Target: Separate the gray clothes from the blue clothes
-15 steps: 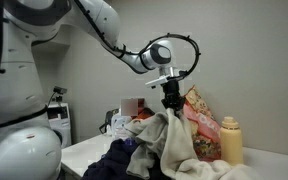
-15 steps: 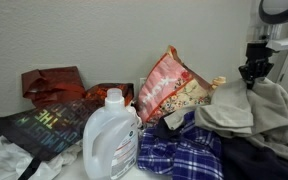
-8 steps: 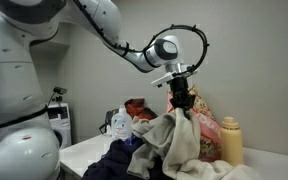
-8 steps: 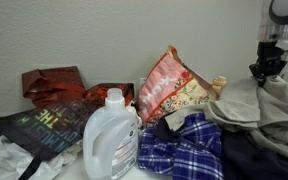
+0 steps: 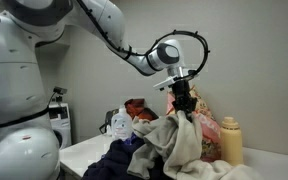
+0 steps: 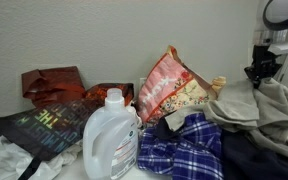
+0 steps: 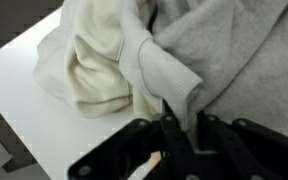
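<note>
The gripper carries the gray fold outward past the yellow bottle toward the far table end next, because the navy garment lies beneath it.
My gripper point(image 5: 185, 109) is shut on a fold of the gray clothes point(image 5: 170, 140) and holds it lifted above the pile. In the wrist view the jaws point(image 7: 178, 122) pinch a pale gray cuff point(image 7: 169, 78), and more gray fabric hangs below. The same garment point(image 6: 254, 105) hangs from the gripper point(image 6: 257, 77) in an exterior view. The blue plaid shirt point(image 6: 184, 150) and the dark navy garment point(image 6: 259, 160) lie under and beside it on the table. The navy garment point(image 5: 112, 160) also shows in front of the pile.
A white detergent jug point(image 6: 111, 135) stands in front. A pink-and-tan patterned bag point(image 6: 169, 85), red bags point(image 6: 54, 82) and a dark printed bag point(image 6: 44, 125) sit by the wall. A yellow bottle point(image 5: 230, 140) stands beside the pile. The white tabletop point(image 7: 34, 110) lies below.
The gripper with the gray garment has swung sideways along the pile and stayed raised; over the last half second it has dropped slightly. The blue clothes have not moved.
</note>
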Motion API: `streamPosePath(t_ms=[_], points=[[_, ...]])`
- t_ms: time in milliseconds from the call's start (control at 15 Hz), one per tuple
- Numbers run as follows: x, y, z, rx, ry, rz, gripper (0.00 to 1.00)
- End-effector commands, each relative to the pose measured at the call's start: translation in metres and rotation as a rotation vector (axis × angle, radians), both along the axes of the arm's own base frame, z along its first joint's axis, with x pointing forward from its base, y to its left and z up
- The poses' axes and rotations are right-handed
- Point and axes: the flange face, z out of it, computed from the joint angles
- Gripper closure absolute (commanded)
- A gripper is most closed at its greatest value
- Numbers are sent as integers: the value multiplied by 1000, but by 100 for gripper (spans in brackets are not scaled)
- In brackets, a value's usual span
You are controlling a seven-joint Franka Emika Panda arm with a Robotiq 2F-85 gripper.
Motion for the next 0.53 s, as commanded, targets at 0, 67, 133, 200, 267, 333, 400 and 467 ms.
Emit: streamPosePath(t_ms=[0, 67, 133, 200, 267, 333, 400, 467], points=[[33, -25, -9, -36, -23, -91, 95], [42, -34, -14, -40, -25, -120, 95], [52, -44, -18, -45, -28, -152, 95], [62, -57, -23, -53, -31, -189, 95], [72, -73, -27, -62, -27, -226, 95], [80, -88, -30, -72, -27, -261, 95], [88, -107, -34, -84, -25, -302, 95], [94, -123, -39, -93, -26, -339, 95]])
